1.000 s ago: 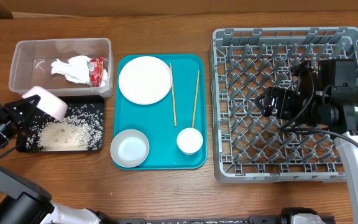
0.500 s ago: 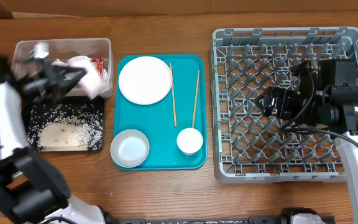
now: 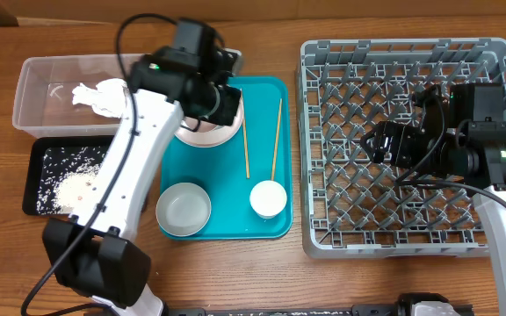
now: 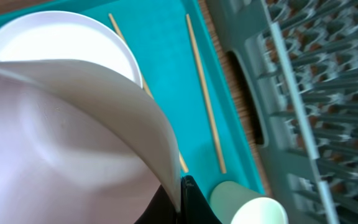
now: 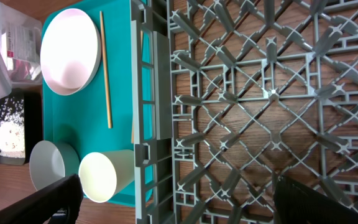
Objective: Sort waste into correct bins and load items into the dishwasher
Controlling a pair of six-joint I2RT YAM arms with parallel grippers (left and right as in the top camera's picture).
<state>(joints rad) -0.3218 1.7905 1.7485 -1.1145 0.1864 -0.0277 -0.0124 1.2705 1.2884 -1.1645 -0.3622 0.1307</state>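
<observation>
Next, I should lower my left gripper and draw it back from the round plate [image 3: 202, 137] toward the small cup [image 3: 268, 198].
My left gripper [image 3: 226, 103] is shut on the rim of a pale pinkish-white bowl [image 4: 61, 137], held over the round plate [image 3: 202, 137] on the teal tray [image 3: 227, 219]. In the left wrist view the rim is pinched between the two dark fingers. Two chopsticks [image 3: 245, 140] [image 3: 276, 136], a small cup [image 3: 268, 198] and a pale bowl [image 3: 184, 209] lie on that tray. The napkin [image 3: 95, 95] sits in the clear tub [image 3: 38, 75]; the wrapper [image 5: 18, 42] shows through it. Rice [image 3: 77, 184] covers the black tray [image 3: 38, 154]. My right gripper [image 3: 386, 145] hangs open over the grey dish rack [image 3: 402, 53], holding nothing.
The rack fills the right half of the table, and its lattice wall [image 5: 151, 93] stands right beside the teal tray's right edge. The left arm [image 3: 130, 149] stretches across the clear tub and black tray. Bare wooden table [image 3: 235, 272] runs along the front.
The left arm has swung right with the bowl, from above the black tray, past the clear tub, to above the plate on the teal tray. The right arm has not moved.
</observation>
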